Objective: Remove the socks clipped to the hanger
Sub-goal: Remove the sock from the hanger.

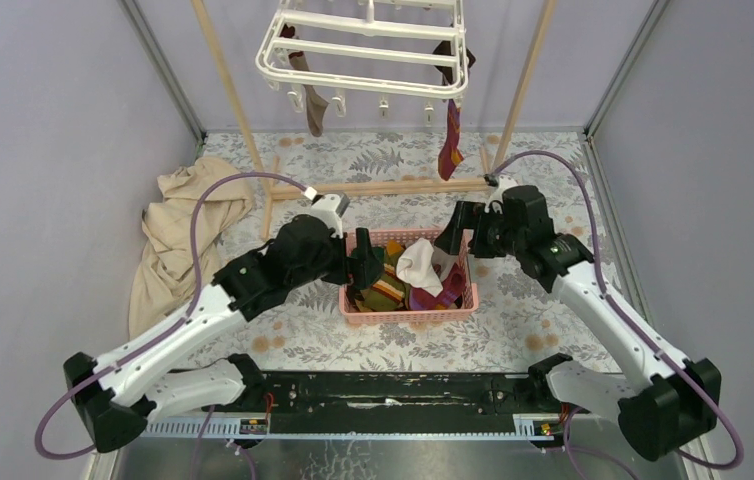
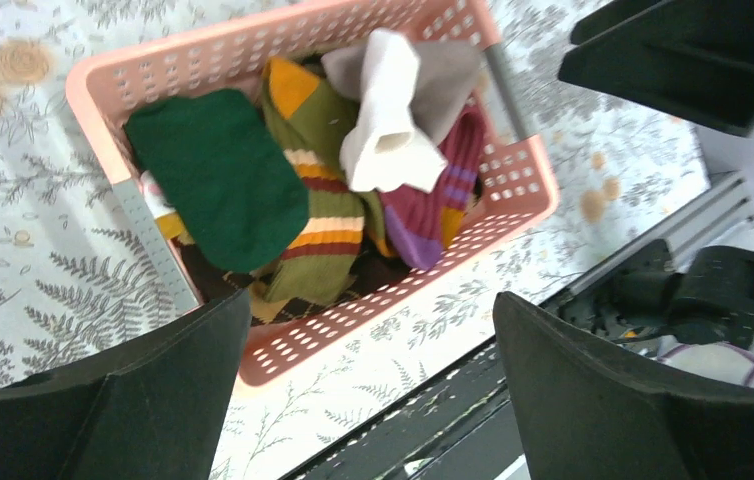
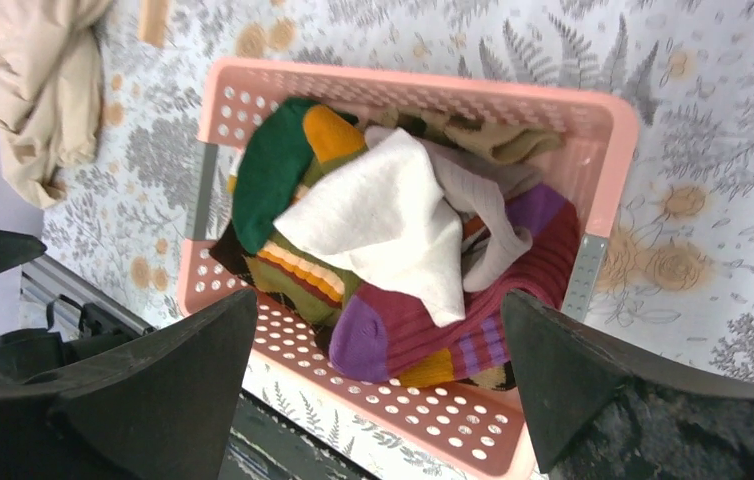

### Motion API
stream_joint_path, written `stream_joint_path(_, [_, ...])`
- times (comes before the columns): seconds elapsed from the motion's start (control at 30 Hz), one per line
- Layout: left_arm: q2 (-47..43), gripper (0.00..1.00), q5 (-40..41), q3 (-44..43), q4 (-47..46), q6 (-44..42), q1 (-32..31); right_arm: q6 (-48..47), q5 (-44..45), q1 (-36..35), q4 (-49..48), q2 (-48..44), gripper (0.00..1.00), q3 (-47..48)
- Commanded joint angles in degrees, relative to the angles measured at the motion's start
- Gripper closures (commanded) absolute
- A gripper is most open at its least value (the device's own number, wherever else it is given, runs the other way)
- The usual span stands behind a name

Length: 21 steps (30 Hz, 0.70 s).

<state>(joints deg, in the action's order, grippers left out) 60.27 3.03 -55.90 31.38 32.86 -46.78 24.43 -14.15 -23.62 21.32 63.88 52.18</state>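
Observation:
I need to raise my right gripper outward past the basket's back rim first, to get onto the maroon patterned sock [image 1: 450, 140] on the white hanger's corner.
The white hanger [image 1: 363, 45] hangs at the top of the overhead view. A brown sock [image 1: 313, 105] is clipped at its left side and a maroon patterned sock [image 1: 450, 140] dangles from its right corner. Far below them, my left gripper [image 1: 365, 262] stands open at the left rim of a pink basket [image 1: 408, 315]. My right gripper [image 1: 453, 232] is open over the basket's back right corner. Neither holds anything. Loose socks fill the basket: a green one [image 2: 218, 175], a white one [image 3: 383, 215] and a maroon one with a purple toe [image 3: 423, 330].
A crumpled beige cloth [image 1: 178, 230] lies on the left of the patterned table. The wooden pole frame [image 1: 383, 187] stands behind the basket, its base bar across the table. Grey walls close in the sides and back.

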Motion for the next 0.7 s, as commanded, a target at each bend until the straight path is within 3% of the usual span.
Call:
stream_joint_path(0.0, [-4.1,0.01,2.6,-0.1,-4.7,0.5,-0.7,-0.3,4.3,0.2,-5.5,-4.6,0.00,0.2])
stream_joint_path(0.23, [-3.3,0.01,-0.4,3.9,-8.3,1.7,-0.7,-1.7,13.7,0.2,-21.4,-3.0,0.00,-3.2])
stream_joint_path(0.5, [-0.4,0.01,-1.6,3.4,-11.5,1.3,-1.3,-3.5,15.4,0.2,-36.7,13.4,0.02,4.8])
stream_joint_path(0.67, [2.1,0.01,-2.3,2.2,-12.3,0.8,-1.4,-2.1,17.4,0.2,-40.9,23.4,0.01,11.9])
